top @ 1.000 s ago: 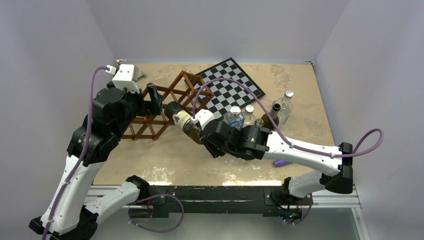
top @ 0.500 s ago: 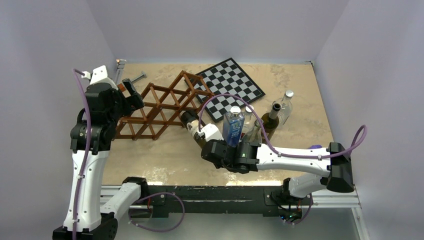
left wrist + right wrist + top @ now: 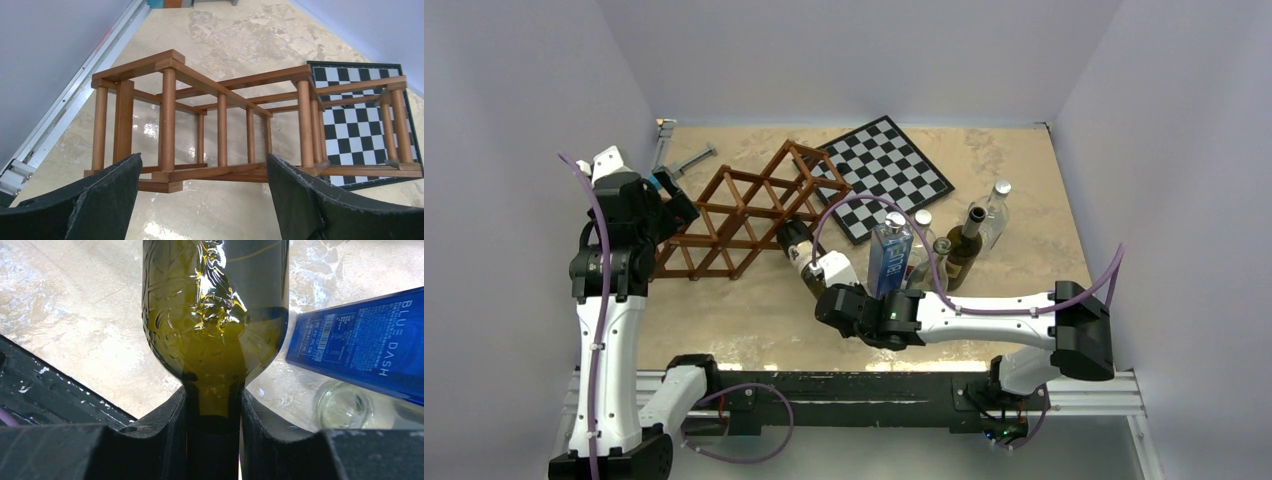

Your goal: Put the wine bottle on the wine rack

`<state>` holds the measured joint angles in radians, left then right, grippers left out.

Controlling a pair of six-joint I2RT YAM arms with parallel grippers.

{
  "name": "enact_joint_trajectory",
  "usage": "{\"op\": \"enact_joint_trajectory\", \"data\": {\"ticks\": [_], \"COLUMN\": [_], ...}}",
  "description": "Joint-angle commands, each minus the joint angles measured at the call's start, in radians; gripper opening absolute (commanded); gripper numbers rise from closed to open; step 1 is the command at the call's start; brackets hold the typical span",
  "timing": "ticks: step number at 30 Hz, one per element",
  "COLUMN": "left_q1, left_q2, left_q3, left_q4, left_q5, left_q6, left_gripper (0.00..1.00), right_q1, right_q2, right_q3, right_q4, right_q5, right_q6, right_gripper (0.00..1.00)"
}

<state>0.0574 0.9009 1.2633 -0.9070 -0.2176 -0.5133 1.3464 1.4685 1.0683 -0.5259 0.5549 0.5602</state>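
Note:
I should push in the bottle's base, which faces the rack's slot (image 3: 774, 213), and release. The slot is outward and to the left of my right gripper in the top view.
The wine rack (image 3: 746, 208), a reddish-brown lattice of thin bars, lies on the table left of centre. An olive-green wine bottle (image 3: 799, 250) is tilted just off the rack's right near corner, base toward the rack. My right gripper (image 3: 824, 282) is shut on its neck. In the right wrist view the wine bottle (image 3: 215, 315) fills the top, its neck pinched in the right gripper (image 3: 214, 397). My left gripper (image 3: 671, 196) hangs open at the rack's left end. The left wrist view shows the left gripper (image 3: 204, 161) spread wide and empty, facing the wine rack (image 3: 220, 100).
A checkerboard (image 3: 889, 172) lies behind the rack. A blue bottle (image 3: 890, 258), a dark bottle (image 3: 964, 243) and a clear bottle (image 3: 995, 213) stand right of centre, close to my right arm. The blue bottle (image 3: 360, 347) sits beside the held one. A syringe (image 3: 689, 158) lies at back left.
My left arm has swung back left off the rack to its left end, still open. My right arm has moved down with the bottle in its grip.

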Motion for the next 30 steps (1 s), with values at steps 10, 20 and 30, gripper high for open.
{"op": "enact_joint_trajectory", "data": {"ticks": [10, 20, 30], "left_q1": [0.072, 0.083, 0.084], "left_q2": [0.015, -0.015, -0.046], "left_q3": [-0.118, -0.156, -0.199], "left_q4": [0.026, 0.014, 0.021], "left_q5": [-0.029, -0.063, -0.063], "left_q6": [-0.064, -0.065, -0.053], "left_gripper": [0.97, 0.83, 0.75], "right_q1": [0.0, -0.001, -0.019], "right_q2": [0.033, 0.106, 0.119], "right_q3": [-0.002, 0.047, 0.072], "right_q4": [0.267, 0.237, 0.205], "right_q5": [0.051, 0.163, 0.225], "right_q6": [-0.039, 0.016, 0.021], "right_gripper": [0.0, 0.0, 0.0]}}
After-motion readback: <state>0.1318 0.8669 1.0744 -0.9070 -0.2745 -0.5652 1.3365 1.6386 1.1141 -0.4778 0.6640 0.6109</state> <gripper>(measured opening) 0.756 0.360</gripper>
